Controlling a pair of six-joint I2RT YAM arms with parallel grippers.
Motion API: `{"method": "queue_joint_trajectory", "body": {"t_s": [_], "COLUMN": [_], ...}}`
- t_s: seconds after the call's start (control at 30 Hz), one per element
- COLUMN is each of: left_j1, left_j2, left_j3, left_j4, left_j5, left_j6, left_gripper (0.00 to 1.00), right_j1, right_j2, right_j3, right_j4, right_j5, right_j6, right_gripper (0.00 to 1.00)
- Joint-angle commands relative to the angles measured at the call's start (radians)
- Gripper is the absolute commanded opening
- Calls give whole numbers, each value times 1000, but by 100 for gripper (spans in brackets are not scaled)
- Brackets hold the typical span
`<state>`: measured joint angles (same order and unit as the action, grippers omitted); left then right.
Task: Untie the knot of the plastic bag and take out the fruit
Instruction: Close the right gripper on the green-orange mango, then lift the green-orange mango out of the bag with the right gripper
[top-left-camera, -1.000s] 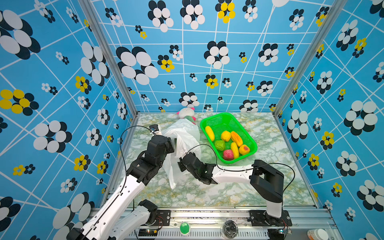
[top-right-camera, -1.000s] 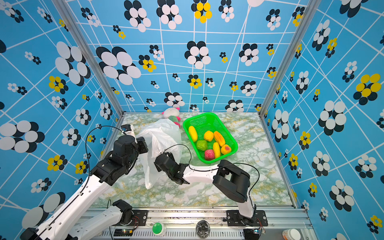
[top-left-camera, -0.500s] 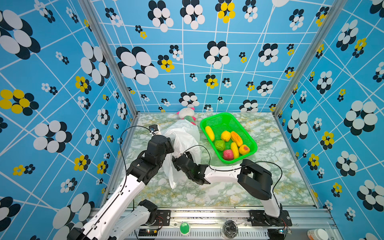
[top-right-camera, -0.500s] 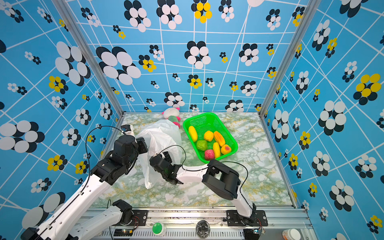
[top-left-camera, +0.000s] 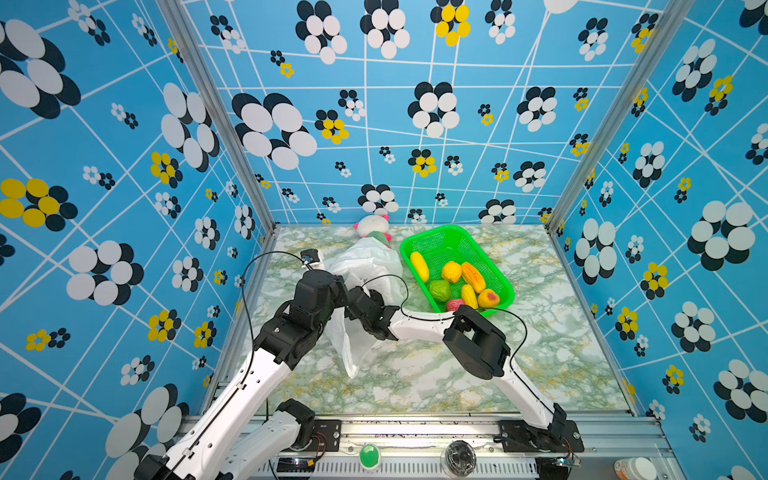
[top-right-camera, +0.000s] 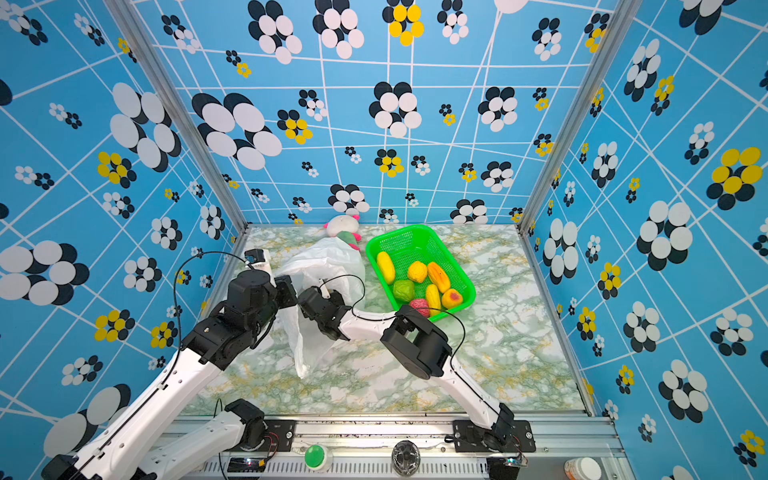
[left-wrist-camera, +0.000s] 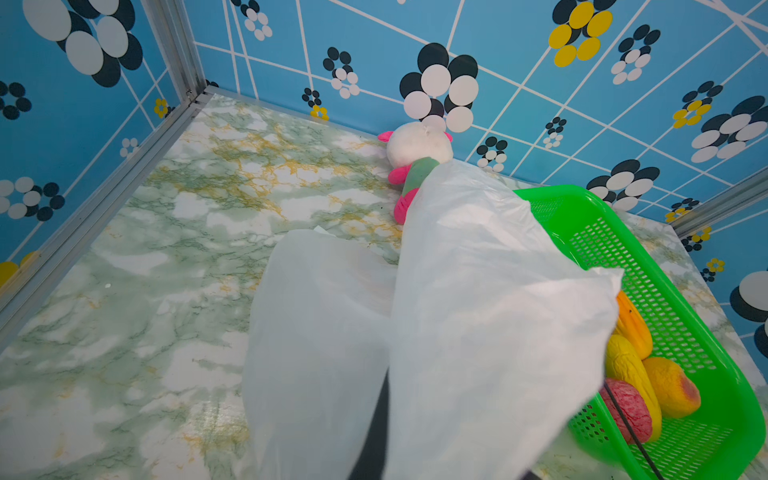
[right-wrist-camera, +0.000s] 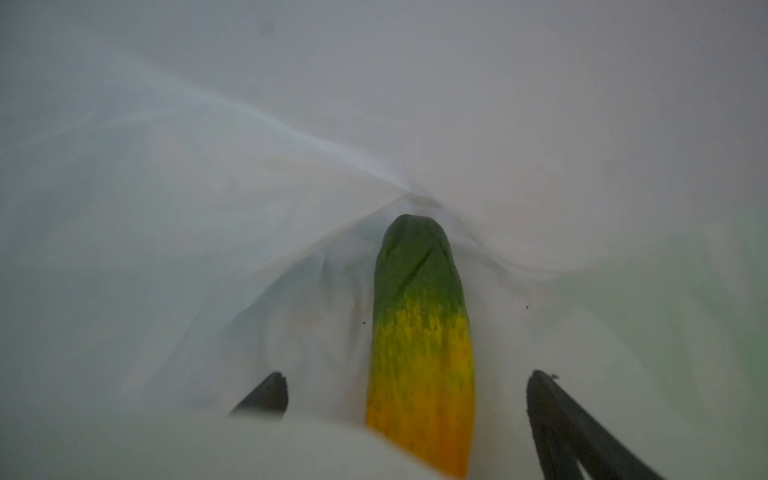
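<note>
My right gripper eases further onto the fruit inside the bag next. It then closes around the fruit's orange end (right-wrist-camera: 432, 424), since that end lies between its open fingers.
The white plastic bag (top-left-camera: 370, 262) lies left of the green basket (top-left-camera: 453, 227), its near edge lifted. My left gripper (top-left-camera: 338, 291) is shut on the plastic bag, which drapes over its fingers in the left wrist view (left-wrist-camera: 478, 291). My right gripper (right-wrist-camera: 409, 390) is inside the bag and open. A long green, yellow and orange fruit (right-wrist-camera: 419, 332) lies between its fingers without touching them. Several more fruit (top-left-camera: 451, 272) sit in the basket. The knot is out of view.
A white, pink and green plush doll (top-left-camera: 372, 226) lies at the back wall behind the bag. Blue patterned walls close in three sides. The right arm's elbow (top-left-camera: 476, 345) hangs over the table just in front of the basket.
My right gripper has moved left into the bag's mouth and its jaws have spread from nearly shut to wide. The left gripper has kept its hold and place.
</note>
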<state>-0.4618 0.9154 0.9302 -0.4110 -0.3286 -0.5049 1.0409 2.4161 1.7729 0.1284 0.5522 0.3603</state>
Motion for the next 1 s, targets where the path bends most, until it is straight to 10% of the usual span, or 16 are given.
{"method": "queue_joint_trajectory", "body": {"t_s": [0.0, 0.4, 0.97], "left_j1": [10, 11, 20], "left_j2": [4, 11, 8], "left_j3": [3, 3, 10], "left_j4": [29, 23, -15], "left_j5": [20, 2, -77], "left_j6": [5, 4, -6], "left_gripper": [3, 2, 1], "right_j1": [-5, 2, 185], "right_j2": [54, -114, -612], "right_j3": [58, -157, -690], "right_j4": [-84, 63, 482], "right_j5": [-30, -102, -77], "right_j6": [34, -47, -253], "right_gripper": [86, 39, 26]}}
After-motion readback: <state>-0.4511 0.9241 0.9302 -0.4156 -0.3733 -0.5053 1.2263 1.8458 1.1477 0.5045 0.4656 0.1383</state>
